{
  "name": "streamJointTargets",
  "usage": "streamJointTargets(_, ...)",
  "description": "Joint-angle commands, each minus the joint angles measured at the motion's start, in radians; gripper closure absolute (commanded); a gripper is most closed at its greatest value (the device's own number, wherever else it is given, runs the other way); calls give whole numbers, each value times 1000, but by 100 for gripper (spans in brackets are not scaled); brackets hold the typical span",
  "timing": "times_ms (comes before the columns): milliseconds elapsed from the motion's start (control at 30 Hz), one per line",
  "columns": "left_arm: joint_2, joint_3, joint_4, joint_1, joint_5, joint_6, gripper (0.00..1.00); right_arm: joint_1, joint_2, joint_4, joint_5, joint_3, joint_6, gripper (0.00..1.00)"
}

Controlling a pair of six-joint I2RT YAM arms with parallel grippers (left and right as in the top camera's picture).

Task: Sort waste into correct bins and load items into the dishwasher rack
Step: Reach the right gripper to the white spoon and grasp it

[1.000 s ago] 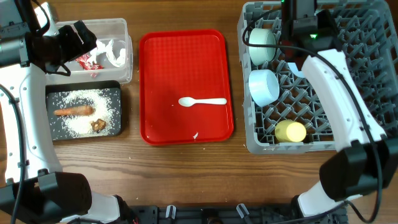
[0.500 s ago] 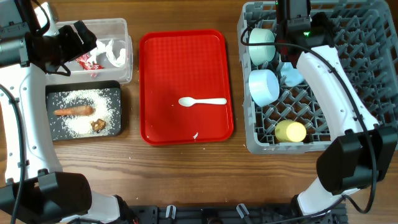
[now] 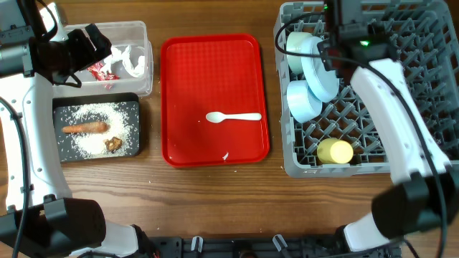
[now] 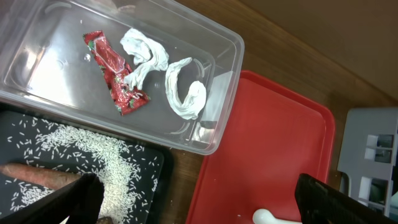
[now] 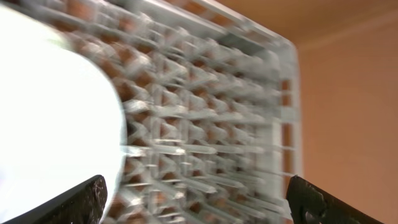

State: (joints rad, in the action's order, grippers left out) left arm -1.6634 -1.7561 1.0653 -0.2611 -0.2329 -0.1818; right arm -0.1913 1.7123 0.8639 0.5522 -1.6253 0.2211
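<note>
My right gripper needs to go across to the tray and down onto the spoon's handle, which is to the gripper's left in the overhead view, and the plate is in the rack.
The pale blue plate stands on edge in the grey dishwasher rack, between two pale blue bowls. A yellow cup lies at the rack's front. My right gripper is open just right of the plate, over the rack's pegs, and holds nothing. The white spoon lies on the red tray. My left gripper hangs open and empty by the clear tub, which holds the wrapper and crumpled paper. The carrot stick, brown lump and white rice grains lie in the black tray.
The red tray sits between the bins on the left and the rack on the right. My right arm reaches across the rack from the front. Bare wooden table runs along the front.
My right gripper has opened and let go of the plate, which now stands free on edge in the rack. The left arm has not moved.
</note>
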Motion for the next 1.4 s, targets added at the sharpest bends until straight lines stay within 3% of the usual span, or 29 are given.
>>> streamJointTargets(0, -5, -5, -3, -4, -1, -9, 0, -2, -125, 16, -412, 0, -46, 6)
streamJointTargets(100, -5, -5, -3, -4, -1, -9, 0, -2, -167, 14, -772, 0, -46, 12)
streamJointTargets(167, -5, -5, -3, -4, -1, -9, 0, -5, -169, -4, -1001, 1, -47, 28)
streamJointTargets(233, -5, -5, -3, -4, -1, -9, 0, -29, -153, -19, -1091, 1, -74, 31)
streamJointTargets(633, -5, -5, -3, -4, -1, -9, 0, -311, 124, 18, -859, 1, 43, 30)
streamJointTargets(900, -5, -5, -3, -4, -1, -10, 0, -340, 314, 62, -840, 1, 220, 41)
streamJointTargets(1367, -5, -5, -3, -4, -1, -10, 0, -340, 491, 0, -814, 1, 303, 52)
